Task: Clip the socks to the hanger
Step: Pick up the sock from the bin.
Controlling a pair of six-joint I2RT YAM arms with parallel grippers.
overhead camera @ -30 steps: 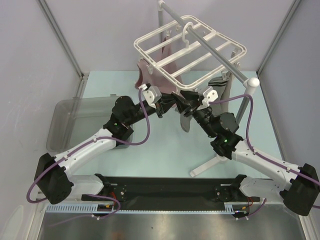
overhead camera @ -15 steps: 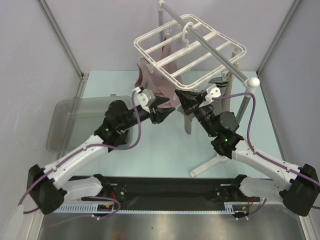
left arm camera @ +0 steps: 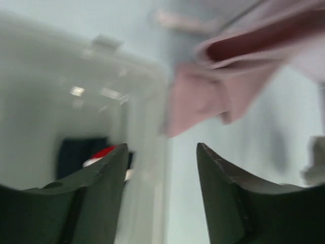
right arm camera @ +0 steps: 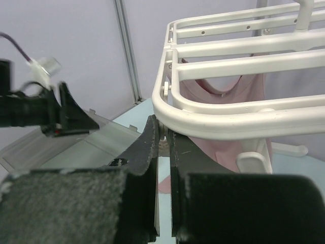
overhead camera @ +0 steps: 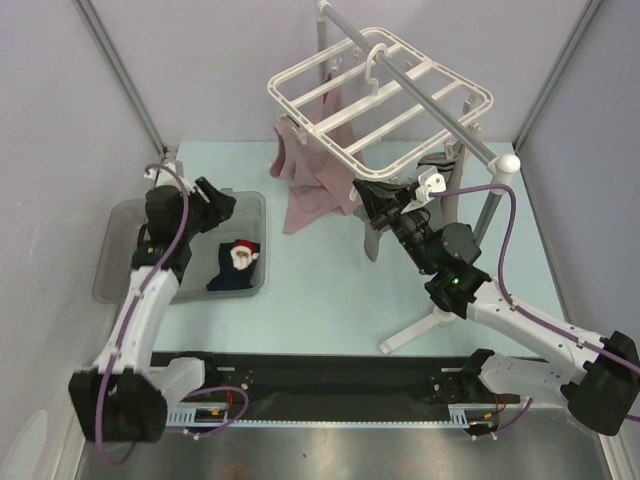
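Next, my left gripper moves down past the rim of the clear bin to the sock's far edge beside Santa's hat (overhead camera: 232, 246) (left arm camera: 98, 143).
The white hanger (overhead camera: 380, 95) hangs by its hook from a grey pole, a mauve-pink cloth (overhead camera: 310, 195) under it. My right gripper (overhead camera: 360, 192) is at the frame's near corner. In the right wrist view its jaws (right arm camera: 163, 133) are shut on a small clip just under the hanger's rim (right arm camera: 228, 122). A light grey sock (overhead camera: 372, 243) hangs below that gripper, its top hidden. A navy Santa sock (overhead camera: 238, 262) lies in the clear bin (overhead camera: 125, 240). My left gripper (overhead camera: 226, 202) hovers over the bin's far right corner, open and empty (left arm camera: 161, 147), the sock (left arm camera: 84, 155) below its left finger.
The grey pole stand (overhead camera: 440, 95) crosses above the hanger, and its white feet (overhead camera: 420, 328) rest on the table at the right. Another dark sock (overhead camera: 440, 172) hangs near the stand's upright. Grey walls close in both sides.
My left arm swung left from under the hanger to above the bin, its jaws opening. The right gripper closed at the hanger's near corner and stayed there.
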